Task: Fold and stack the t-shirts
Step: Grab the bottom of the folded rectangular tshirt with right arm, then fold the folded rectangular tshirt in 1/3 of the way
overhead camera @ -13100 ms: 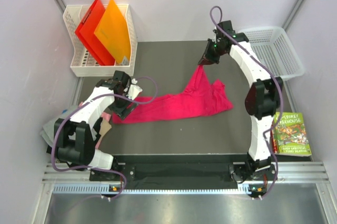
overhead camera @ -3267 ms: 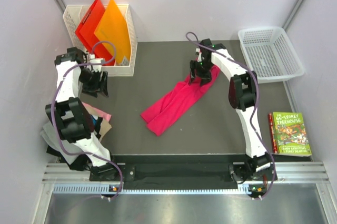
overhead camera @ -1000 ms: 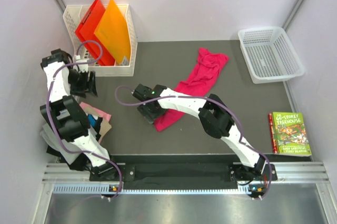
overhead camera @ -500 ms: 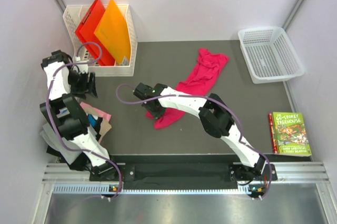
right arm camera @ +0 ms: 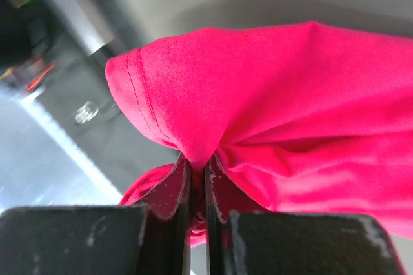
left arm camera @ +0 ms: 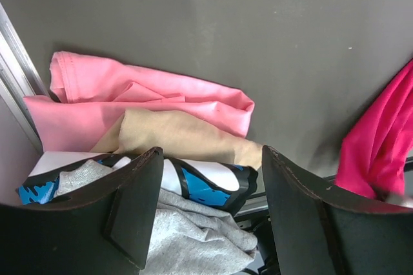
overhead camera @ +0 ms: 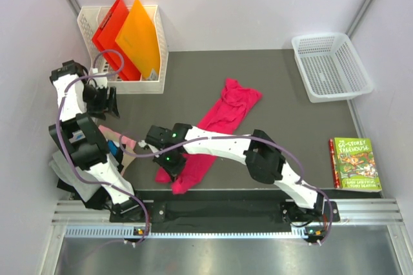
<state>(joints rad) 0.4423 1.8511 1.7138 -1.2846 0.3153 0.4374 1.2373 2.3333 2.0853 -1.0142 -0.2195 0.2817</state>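
Observation:
The magenta-pink t-shirt is still stretched out in a long piece, so the robot's right gripper will carry its near end outward and let go of it over the t-shirt's middle (overhead camera: pixel 221 116).
The magenta-pink t-shirt (overhead camera: pixel 222 117) lies bunched in a long diagonal strip across the dark table. My right gripper (overhead camera: pixel 169 161) is shut on its near left end, close to the table's front edge. In the right wrist view the shirt (right arm camera: pixel 271 101) bulges out above the closed gripper (right arm camera: pixel 198 173). My left gripper (overhead camera: pixel 105 102) is open and empty at the far left. In the left wrist view the left gripper (left arm camera: pixel 210 204) hangs over the pile of pale pink (left arm camera: pixel 148 91), tan (left arm camera: pixel 174 136), blue-printed (left arm camera: pixel 206 181) and grey (left arm camera: pixel 193 239) shirts.
A white rack (overhead camera: pixel 90 81) with red and orange folders stands at the back left. A white basket (overhead camera: pixel 332 65) is at the back right. A green-covered book (overhead camera: pixel 355 164) lies at the right. The shirt pile (overhead camera: pixel 111 141) overhangs the table's left edge.
My right gripper has pulled the magenta shirt's near end towards the front left. The whole shirt has slid forward with it. The left arm has moved up and to the left.

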